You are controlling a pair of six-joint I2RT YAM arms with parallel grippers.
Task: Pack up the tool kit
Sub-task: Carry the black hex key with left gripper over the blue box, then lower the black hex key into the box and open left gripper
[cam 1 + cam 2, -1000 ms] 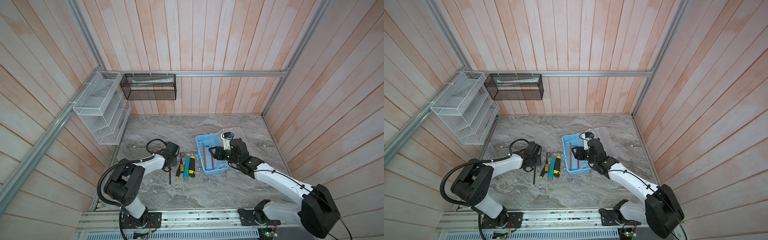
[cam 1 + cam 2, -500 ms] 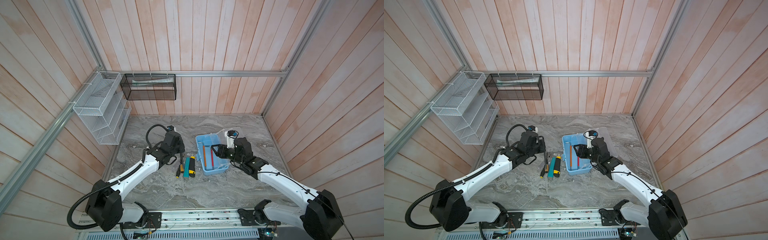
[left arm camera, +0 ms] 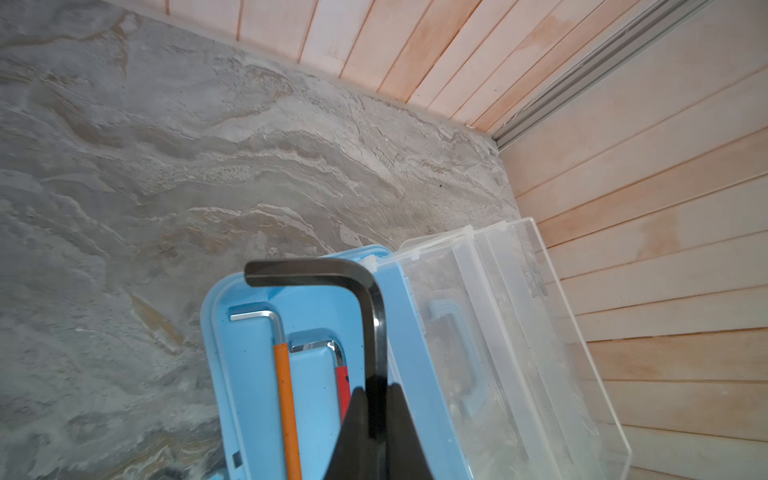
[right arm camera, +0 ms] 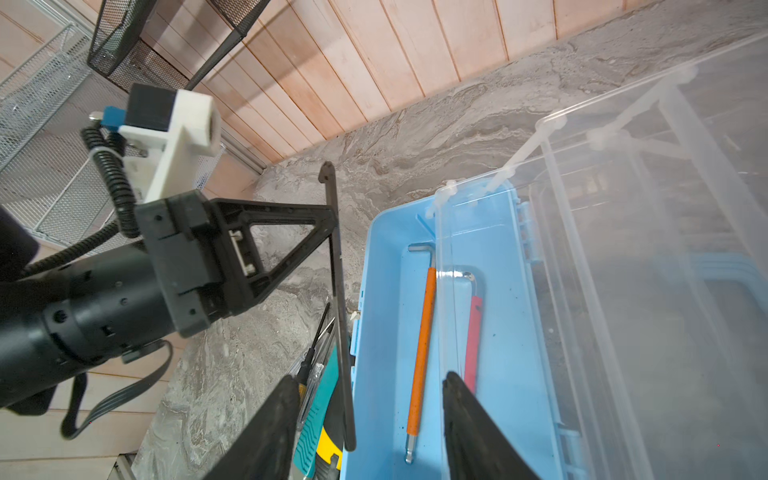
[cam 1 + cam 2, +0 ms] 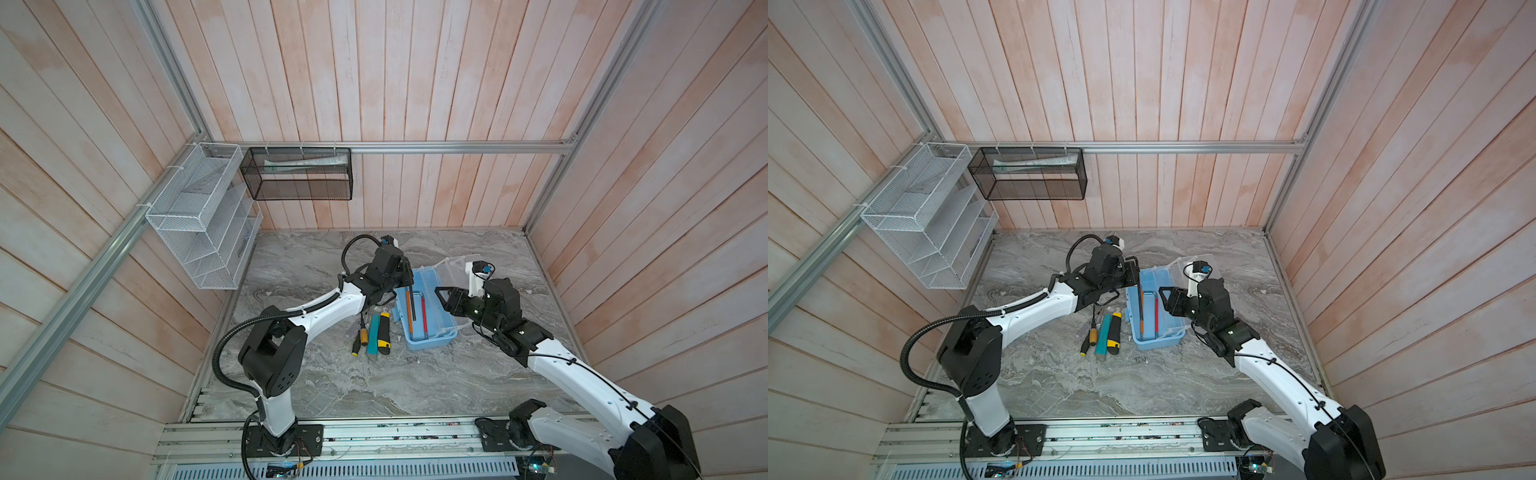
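Note:
My left gripper moves toward the open lid and down next, to release the black hex key's long arm onto the tool kit's bare bottom between the orange and red sleeves.
The tool kit (image 5: 432, 343) (image 5: 1156, 343) is a light-blue case on the marble table, its clear lid (image 5: 455, 270) swung open to the right. An orange-sleeved hex key (image 4: 422, 345) and a red-sleeved one (image 4: 473, 332) lie inside. My left gripper (image 5: 409, 276) (image 3: 376, 399) is shut on a black L-shaped hex key (image 3: 370, 316) (image 4: 338, 291), held above the case's left wall. Whether its lower end is inside the case I cannot tell. My right gripper (image 5: 441, 298) (image 4: 370, 380) hovers open over the case, holding nothing.
Just left of the case lie a yellow-handled screwdriver (image 5: 358, 338), a teal utility knife (image 5: 374, 336) and a yellow-black knife (image 5: 385, 332). A white wire-mesh rack (image 5: 199, 216) hangs on the left wall and a black mesh basket (image 5: 299, 178) on the back wall.
My left arm has lifted the black hex key from the table left of the loose tools and carried it right, over the case. The right gripper has moved a little way to the right.

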